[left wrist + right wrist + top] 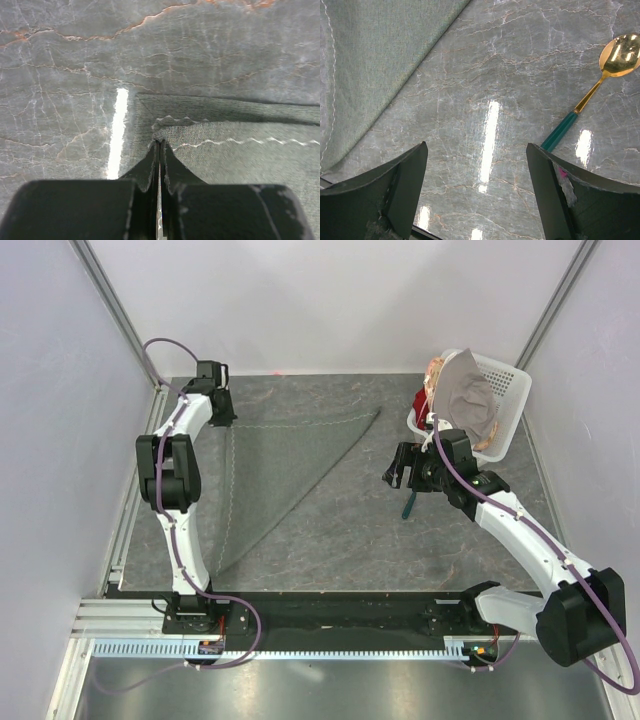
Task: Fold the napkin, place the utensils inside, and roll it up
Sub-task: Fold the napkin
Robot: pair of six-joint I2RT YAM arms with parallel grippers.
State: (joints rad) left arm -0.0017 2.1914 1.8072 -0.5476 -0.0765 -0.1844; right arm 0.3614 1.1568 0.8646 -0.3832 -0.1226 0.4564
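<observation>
I will next lower my right gripper and turn it toward the right in its wrist view onto the spoon's teal handle (408, 505) (560, 131). The handle of the spoon lies slanted below my right gripper on that side.
The dark grey-green napkin (290, 460) lies on the table folded into a triangle, its long edge running from far right to near left. My left gripper (226, 422) is at its far left corner. In the left wrist view the jaws (159, 144) are closed together on the hemmed corner of the napkin (240, 160). My right gripper (400, 468) hovers open and empty over bare table right of the napkin. The spoon (408, 505), with its gold bowl and teal handle, lies just beside it. In the right wrist view the spoon (560, 131) lies right of the open gripper (476, 145), and the napkin (380, 65) is at upper left.
A white basket (512, 400) stands at the far right corner, holding a paler grey-beige cloth (468, 395) and some reddish items. White walls enclose the table on three sides. A metal rail runs along the left edge.
</observation>
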